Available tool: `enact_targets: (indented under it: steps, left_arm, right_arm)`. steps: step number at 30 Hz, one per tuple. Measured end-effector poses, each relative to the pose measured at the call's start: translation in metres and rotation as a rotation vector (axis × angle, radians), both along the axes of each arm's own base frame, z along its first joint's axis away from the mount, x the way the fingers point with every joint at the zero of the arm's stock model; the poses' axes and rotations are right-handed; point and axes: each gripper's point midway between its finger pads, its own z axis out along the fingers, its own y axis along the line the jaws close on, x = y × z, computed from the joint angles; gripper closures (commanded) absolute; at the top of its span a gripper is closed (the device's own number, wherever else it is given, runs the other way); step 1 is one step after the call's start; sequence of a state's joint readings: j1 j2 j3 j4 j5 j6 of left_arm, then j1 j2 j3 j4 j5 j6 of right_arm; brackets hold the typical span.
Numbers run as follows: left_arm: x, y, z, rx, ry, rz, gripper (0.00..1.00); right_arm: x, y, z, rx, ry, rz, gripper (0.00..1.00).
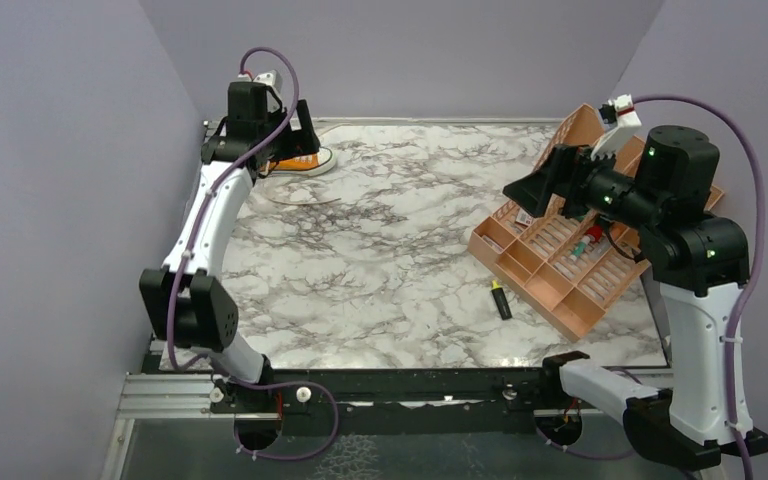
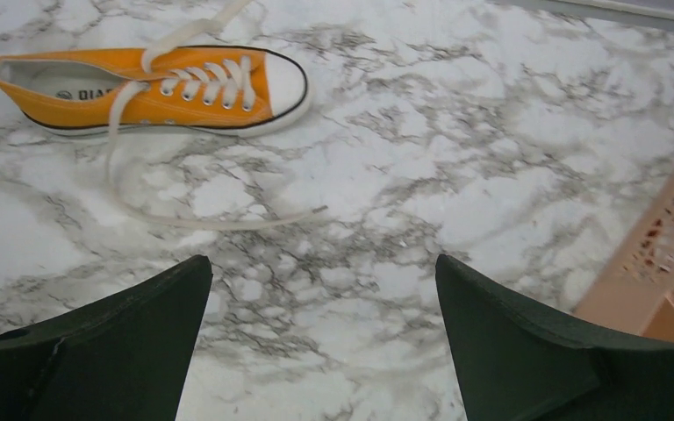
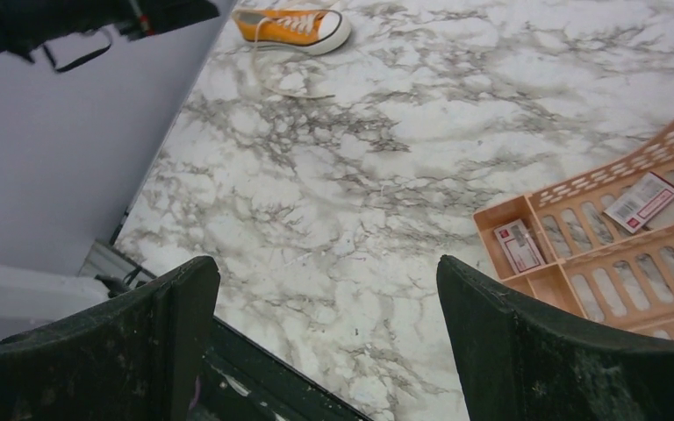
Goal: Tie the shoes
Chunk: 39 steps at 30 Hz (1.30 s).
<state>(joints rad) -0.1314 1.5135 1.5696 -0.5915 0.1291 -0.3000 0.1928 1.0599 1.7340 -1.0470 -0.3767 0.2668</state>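
The shoe's raised edge stands open beside the untied lace at the shoe's collar by the top eyelet [image 1: 278, 166] [image 2: 137, 88]. My left gripper needs to move down and outward onto that collar next.
The orange sneaker [image 1: 305, 160] with white toe cap lies on its sole at the far left of the marble table, toe pointing right. In the left wrist view the shoe [image 2: 158, 88] is untied. One white lace [image 2: 202, 221] trails in a loose loop on the table and the other runs off the top edge. My left gripper [image 2: 323, 263] is open and empty, held above the table just in front of the shoe. My right gripper [image 3: 326, 261] is open and empty, raised high at the right, and sees the shoe [image 3: 294, 28] far off.
An orange compartment tray [image 1: 580, 250] with small packets lies tilted at the right, also in the right wrist view [image 3: 614, 237]. A black marker with a yellow cap [image 1: 501, 300] lies by its near corner. Purple walls close the left, back and right.
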Motion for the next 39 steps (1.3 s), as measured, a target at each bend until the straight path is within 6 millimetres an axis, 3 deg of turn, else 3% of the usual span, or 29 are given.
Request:
enact_targets:
  steps: [4,8,13,17,23,33,39]
  left_arm:
    - [0.054,0.032,-0.038,0.068,0.067,0.047,0.02]
    - [0.104,0.080,-0.087,0.120,0.133,0.094,0.02]
    - [0.141,0.128,-0.137,0.130,0.188,0.134,0.07]
    - [0.160,0.153,-0.164,0.118,0.207,0.145,0.11]
    - [0.169,0.147,-0.179,0.096,0.205,0.076,0.16]
    - [0.187,0.136,-0.169,0.112,0.135,0.024,0.15]
    - [0.182,0.129,-0.209,0.126,0.208,0.023,0.15]
  right_arm:
    - [0.003,0.014,-0.010,-0.005,0.014,0.079,0.00]
    - [0.011,0.022,-0.020,-0.013,0.037,0.113,0.00]
    - [0.017,0.027,-0.030,-0.020,0.058,0.142,0.00]
    - [0.013,0.034,-0.032,-0.014,0.064,0.180,0.00]
    - [0.012,0.045,-0.035,-0.005,0.082,0.234,0.00]
    - [0.019,0.043,-0.037,-0.006,0.103,0.204,0.00]
    - [0.021,0.040,-0.035,-0.004,0.100,0.176,0.00]
